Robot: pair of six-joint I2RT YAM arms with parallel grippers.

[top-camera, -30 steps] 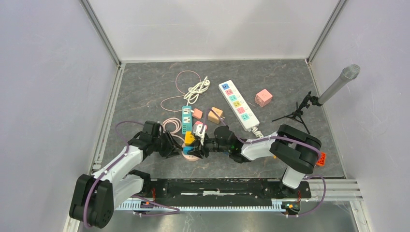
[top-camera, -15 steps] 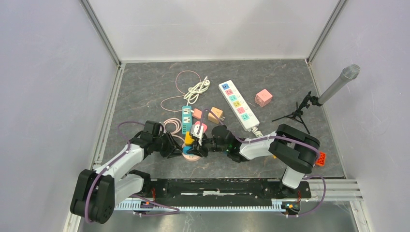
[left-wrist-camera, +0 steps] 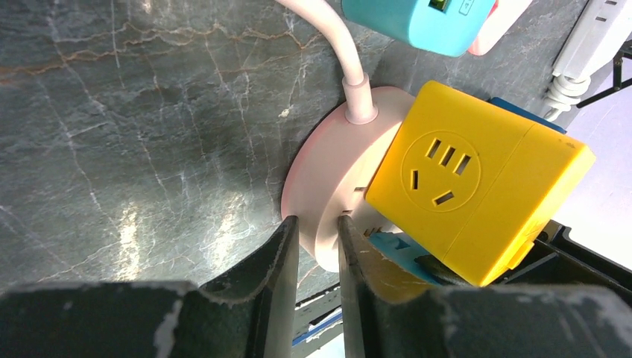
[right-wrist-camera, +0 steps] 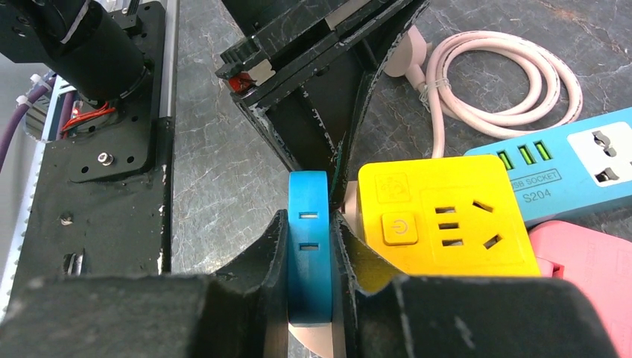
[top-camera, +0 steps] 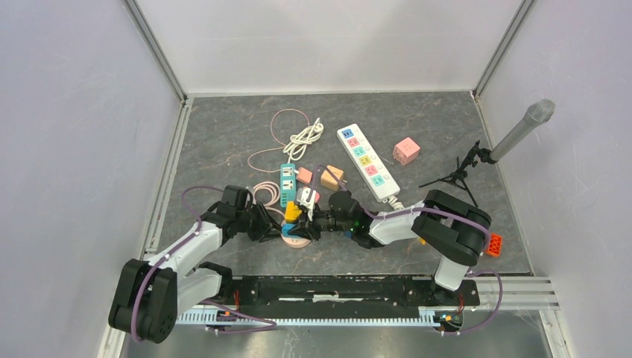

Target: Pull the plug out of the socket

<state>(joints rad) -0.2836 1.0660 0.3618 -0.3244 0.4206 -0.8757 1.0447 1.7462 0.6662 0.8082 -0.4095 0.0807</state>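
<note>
The blue plug [top-camera: 287, 230] still has its base at the pink socket. My right gripper will next lift up, then lower beside the pink adapter and let go of the plug.
A round pink socket [top-camera: 296, 241] lies on the table near the front, with a yellow cube adapter [top-camera: 292, 212] and a flat blue plug [top-camera: 287, 230] standing in it. My left gripper [top-camera: 274, 230] is shut on the pink socket's rim [left-wrist-camera: 328, 186], its fingertips [left-wrist-camera: 287, 242] either side of the edge. My right gripper [right-wrist-camera: 308, 216] is shut on the blue plug [right-wrist-camera: 308, 239], right beside the yellow cube [right-wrist-camera: 440, 216]. The plug's base still sits at the pink socket [right-wrist-camera: 317, 337]. The two grippers face each other, almost touching.
A teal power strip [top-camera: 288, 181], a pink adapter [top-camera: 305, 176] and an orange cube [top-camera: 332, 177] lie just behind the socket. A white power strip [top-camera: 367, 161], a pink cube [top-camera: 406, 151], a white cable bundle [top-camera: 304, 139] and a microphone stand [top-camera: 492, 153] lie further back.
Both grippers keep their holds. The right gripper, the blue plug and the yellow cube have shifted very slightly away from the front edge.
</note>
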